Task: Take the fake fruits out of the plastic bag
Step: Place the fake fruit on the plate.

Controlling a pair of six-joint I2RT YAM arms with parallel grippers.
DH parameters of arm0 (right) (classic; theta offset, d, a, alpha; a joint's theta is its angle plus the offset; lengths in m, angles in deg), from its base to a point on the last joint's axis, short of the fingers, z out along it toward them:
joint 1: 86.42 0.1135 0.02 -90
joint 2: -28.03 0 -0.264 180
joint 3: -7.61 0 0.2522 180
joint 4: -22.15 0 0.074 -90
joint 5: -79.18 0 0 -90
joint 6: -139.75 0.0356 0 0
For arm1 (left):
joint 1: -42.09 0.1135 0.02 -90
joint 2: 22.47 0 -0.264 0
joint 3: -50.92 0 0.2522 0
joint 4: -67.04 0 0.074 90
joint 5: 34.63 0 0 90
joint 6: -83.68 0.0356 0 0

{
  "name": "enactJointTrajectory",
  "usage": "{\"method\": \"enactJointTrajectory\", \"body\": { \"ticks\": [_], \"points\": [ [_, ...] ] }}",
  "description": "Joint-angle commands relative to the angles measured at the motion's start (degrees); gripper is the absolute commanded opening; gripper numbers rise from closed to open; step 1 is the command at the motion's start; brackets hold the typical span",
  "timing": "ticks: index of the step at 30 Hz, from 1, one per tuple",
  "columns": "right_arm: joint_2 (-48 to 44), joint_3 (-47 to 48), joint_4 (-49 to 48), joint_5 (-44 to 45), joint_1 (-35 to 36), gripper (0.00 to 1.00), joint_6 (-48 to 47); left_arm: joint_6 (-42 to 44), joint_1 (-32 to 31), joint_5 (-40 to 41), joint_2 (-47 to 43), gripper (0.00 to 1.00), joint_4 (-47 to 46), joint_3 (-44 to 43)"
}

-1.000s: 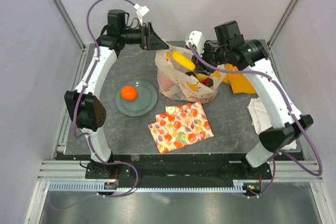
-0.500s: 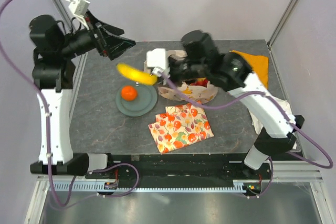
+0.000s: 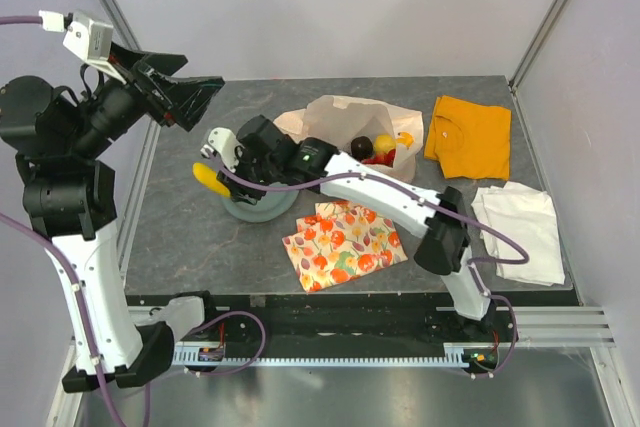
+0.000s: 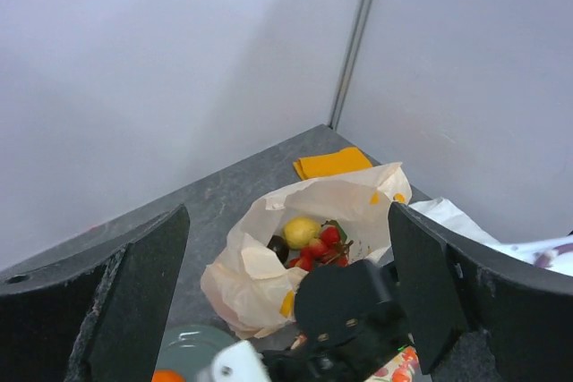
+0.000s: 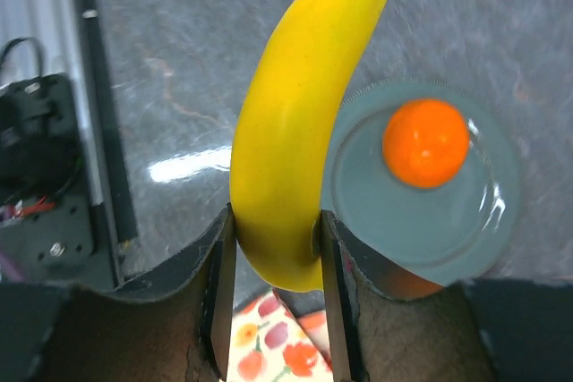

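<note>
My right gripper lowers onto the plate's bare side by the orange (image 3: 245,209) next, since that spot lies below it and to its right in the wrist view.
The yellow banana (image 5: 295,123) is clamped near its lower end in my right gripper (image 5: 276,257), hanging over the table just left of the grey plate (image 5: 483,221). In the top view the banana (image 3: 210,179) shows beyond that gripper (image 3: 226,173). An orange (image 5: 425,142) lies on the plate. The plastic bag (image 3: 335,117) lies open behind, holding a lemon (image 4: 302,230), red grapes (image 4: 324,246) and a dark fruit (image 4: 277,246). My left gripper (image 3: 178,95) hangs open, high at the left, away from the bag (image 4: 260,266).
A fruit-patterned cloth (image 3: 345,242) lies in front of the bag, under my right arm. An orange cloth (image 3: 467,135) sits at the back right, a folded white cloth (image 3: 520,227) at the right edge. Frame posts stand at the table's back corners.
My right arm has carried the banana out of the bag and leftward to the plate's left side. My left arm has let go of the bag, pulled back up and left, and opened wide.
</note>
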Motion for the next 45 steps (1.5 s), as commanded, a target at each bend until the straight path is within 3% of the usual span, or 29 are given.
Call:
{"method": "enactJointTrajectory", "body": {
  "ticks": [1,7,20,27,32,35,36,38,45],
  "points": [
    [6.2,1.8,-6.1,11.1,-0.1,0.00,11.2,3.3,0.7,5.6,-3.8,0.99,2.3,1.5],
    [13.4,3.9,-6.8,17.5,0.7,0.00,15.7,3.5,1.8,5.2,-4.7,0.99,3.3,3.6],
    [20.4,5.9,-8.5,24.2,1.6,0.00,15.4,0.1,5.5,0.8,-5.6,0.99,2.0,8.1],
    [22.3,5.7,-8.5,23.2,2.2,0.09,16.2,-1.0,5.6,-0.7,-5.0,0.99,1.7,8.2],
    [23.6,7.1,-8.5,24.5,3.3,0.42,16.0,-1.3,5.6,-1.6,-5.6,0.99,1.6,8.9],
    [24.0,7.4,-8.5,24.9,3.9,0.70,15.6,-1.6,5.5,-1.8,-6.0,0.99,1.6,9.8],
    [24.0,7.3,-8.5,24.8,4.0,0.85,15.6,-1.8,5.5,-1.9,-6.1,0.99,1.6,9.9],
    [23.8,7.1,-8.1,24.6,4.0,0.98,15.4,-2.0,5.5,-2.2,-6.1,0.99,1.5,10.2],
    [17.8,5.4,-5.1,23.0,3.5,0.98,13.9,-3.1,5.6,-3.3,-6.0,0.99,0.3,9.9]
  ]
}}
